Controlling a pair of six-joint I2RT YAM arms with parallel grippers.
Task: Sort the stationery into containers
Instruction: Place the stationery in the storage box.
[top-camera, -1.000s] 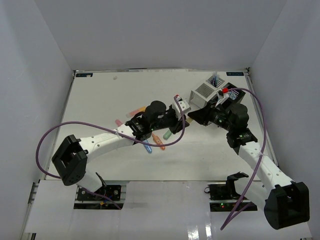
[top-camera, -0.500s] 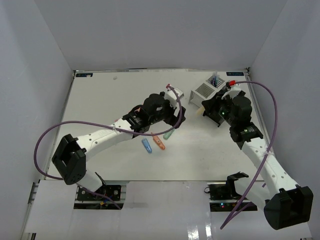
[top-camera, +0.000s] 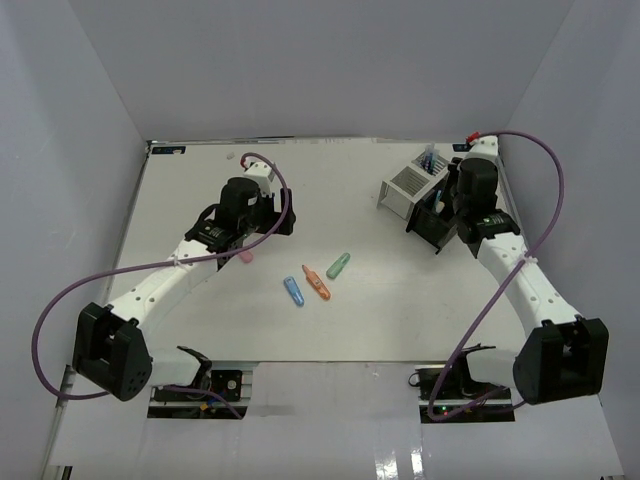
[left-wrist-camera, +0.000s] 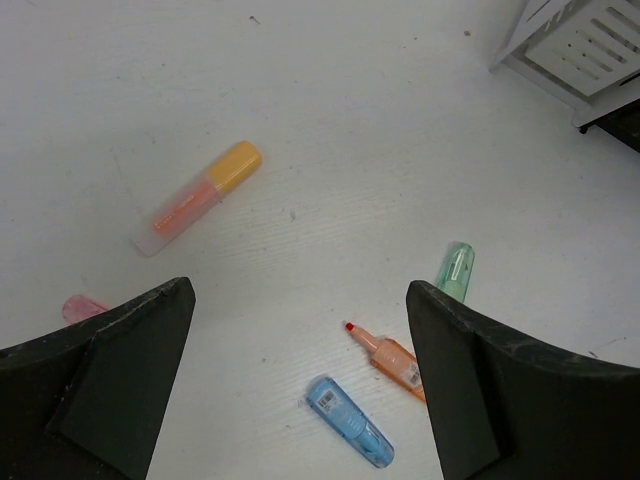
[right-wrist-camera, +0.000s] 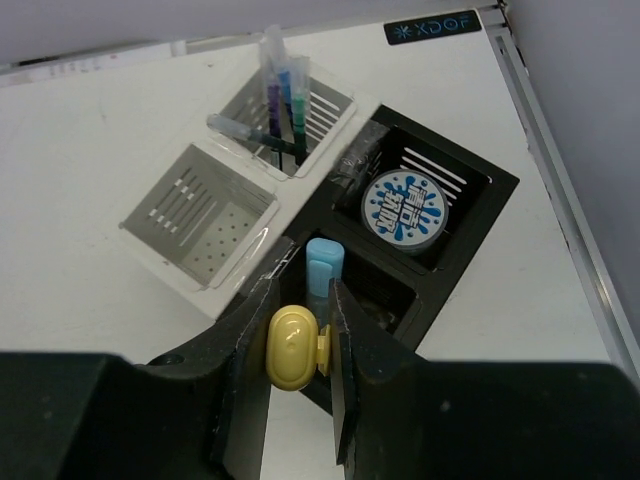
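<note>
The right gripper lowers slightly next toward the black container's section (top-camera: 434, 217) (right-wrist-camera: 351, 290) where the blue marker stands, then opens.
My right gripper (right-wrist-camera: 298, 300) is shut on a yellow marker (right-wrist-camera: 292, 347), just above the black container (right-wrist-camera: 470, 225). A blue marker (right-wrist-camera: 323, 262) stands in the compartment below it, and a blue-white round tub (right-wrist-camera: 407, 207) lies in the compartment beside it. Thin pens (right-wrist-camera: 281, 105) stand in the white container (right-wrist-camera: 200, 215). My left gripper (left-wrist-camera: 300, 290) hangs open and empty over the table. Below it lie a yellow-capped orange marker (left-wrist-camera: 195, 197), a pink marker (left-wrist-camera: 80, 306), a green marker (left-wrist-camera: 455, 270), an uncapped orange marker (left-wrist-camera: 390, 355) and a blue marker (left-wrist-camera: 350, 422).
In the top view both containers (top-camera: 408, 187) (top-camera: 432, 232) stand at the back right, with my right gripper (top-camera: 441, 205) over the black one. My left gripper (top-camera: 278, 222) is at the centre left. Loose markers (top-camera: 317, 283) lie mid-table. White walls enclose the table.
The two grippers met mid-table at the yellow marker; my left gripper opened and drew back to the left. My right gripper carried the marker back over the black container.
</note>
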